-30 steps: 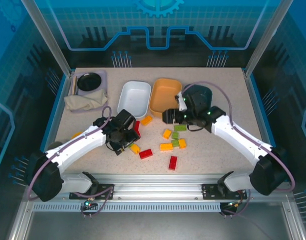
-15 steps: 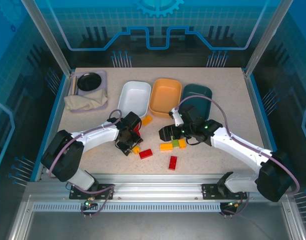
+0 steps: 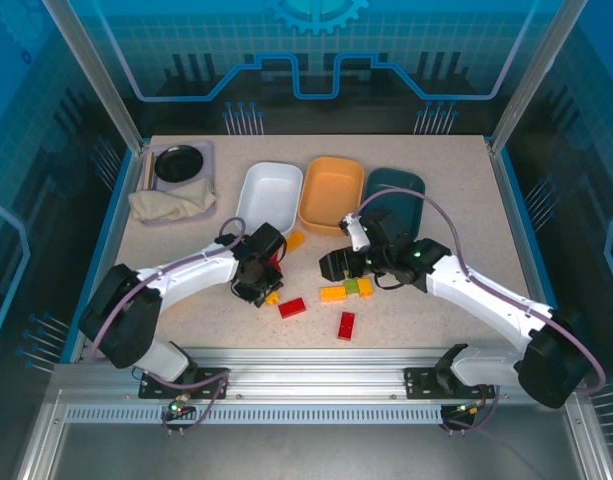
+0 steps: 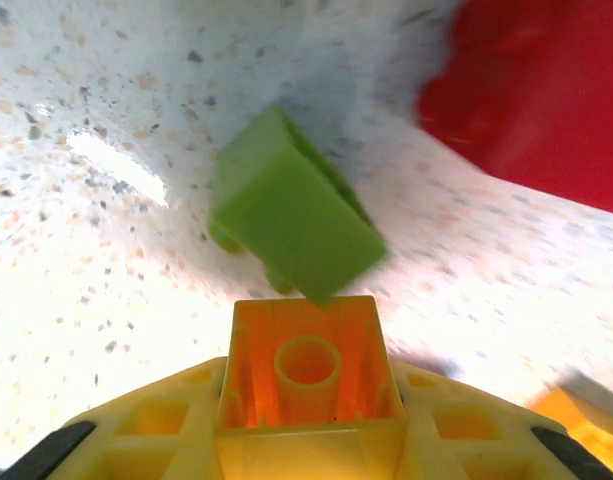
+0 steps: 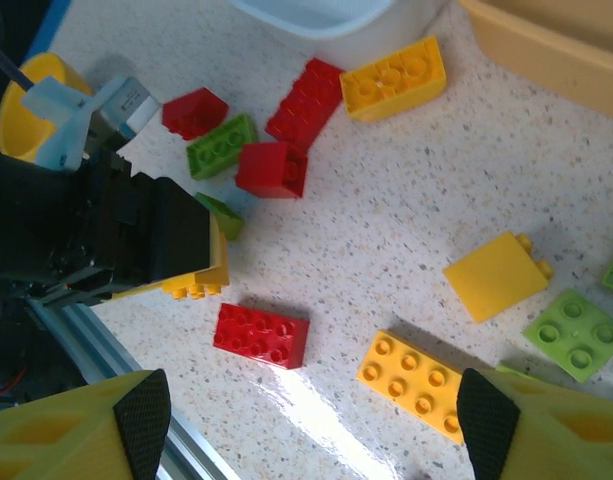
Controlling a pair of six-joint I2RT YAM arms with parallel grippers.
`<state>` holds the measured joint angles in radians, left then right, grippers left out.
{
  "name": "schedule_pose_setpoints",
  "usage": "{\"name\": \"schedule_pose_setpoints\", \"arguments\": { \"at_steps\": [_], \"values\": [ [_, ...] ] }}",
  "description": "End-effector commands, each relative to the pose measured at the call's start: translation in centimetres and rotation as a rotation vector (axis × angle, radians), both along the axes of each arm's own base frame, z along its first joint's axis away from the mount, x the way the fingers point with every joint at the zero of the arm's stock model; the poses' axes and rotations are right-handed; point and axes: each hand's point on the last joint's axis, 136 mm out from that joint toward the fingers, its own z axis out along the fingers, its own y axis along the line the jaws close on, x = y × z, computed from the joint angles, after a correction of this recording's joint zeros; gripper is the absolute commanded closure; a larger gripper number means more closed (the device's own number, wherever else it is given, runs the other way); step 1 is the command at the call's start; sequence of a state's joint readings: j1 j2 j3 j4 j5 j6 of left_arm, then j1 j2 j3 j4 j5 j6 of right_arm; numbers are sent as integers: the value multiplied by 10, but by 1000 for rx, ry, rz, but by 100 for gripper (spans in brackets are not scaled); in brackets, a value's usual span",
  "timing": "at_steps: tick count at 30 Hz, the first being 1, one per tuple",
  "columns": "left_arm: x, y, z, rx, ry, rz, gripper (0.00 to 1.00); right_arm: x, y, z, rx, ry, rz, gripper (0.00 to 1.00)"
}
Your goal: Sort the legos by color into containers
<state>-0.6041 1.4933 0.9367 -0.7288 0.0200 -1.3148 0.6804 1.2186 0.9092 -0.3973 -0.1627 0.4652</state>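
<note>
My left gripper lifts the orange-yellow brick outward next over the bottom of the empty white bin (image 3: 269, 197), then releases it.
My left gripper (image 4: 306, 400) is shut on an orange-yellow brick (image 4: 306, 370), low over the table, hollow underside towards the camera. Just past it lie a tipped green brick (image 4: 291, 215) and a red brick (image 4: 536, 100). My right gripper (image 5: 314, 430) hangs open above a red brick (image 5: 261, 335) and a long yellow brick (image 5: 411, 385), nothing between its fingers. More red, green and yellow bricks lie scattered around (image 5: 304, 100). The white bin (image 3: 269, 197), orange bin (image 3: 331, 192) and teal bin (image 3: 401, 190) stand in a row behind.
A lavender tray with a black bowl (image 3: 179, 163) and a beige cloth (image 3: 166, 203) sit at the back left. A yellow round bowl (image 5: 26, 105) stands beside the left arm. The table's front rail (image 3: 306, 355) runs close in front of the nearest red bricks.
The left gripper shifted right in among the bricks. The right gripper came down and left from the bins to hover over the bricks, uncovering the teal bin.
</note>
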Motion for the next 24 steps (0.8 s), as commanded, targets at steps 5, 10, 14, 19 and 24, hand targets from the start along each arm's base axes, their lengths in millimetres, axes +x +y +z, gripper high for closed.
{"name": "schedule_pose_setpoints", "arguments": {
  "at_steps": [5, 10, 14, 19, 24],
  "values": [
    [64, 26, 84, 69, -208, -52, 77, -6, 2, 37, 91, -121, 23, 21],
    [139, 35, 90, 80, -251, -97, 75, -8, 2, 25, 89, -107, 18, 21],
    [190, 40, 70, 92, -214, -122, 71, -6, -2, 17, 36, -89, -11, 21],
    [234, 42, 36, 89, -169, -136, 65, -13, -17, 1, -90, -20, -47, 21],
    [252, 34, 8, 74, -139, -167, 58, -30, -30, -23, -206, 75, -64, 21]
  ]
}}
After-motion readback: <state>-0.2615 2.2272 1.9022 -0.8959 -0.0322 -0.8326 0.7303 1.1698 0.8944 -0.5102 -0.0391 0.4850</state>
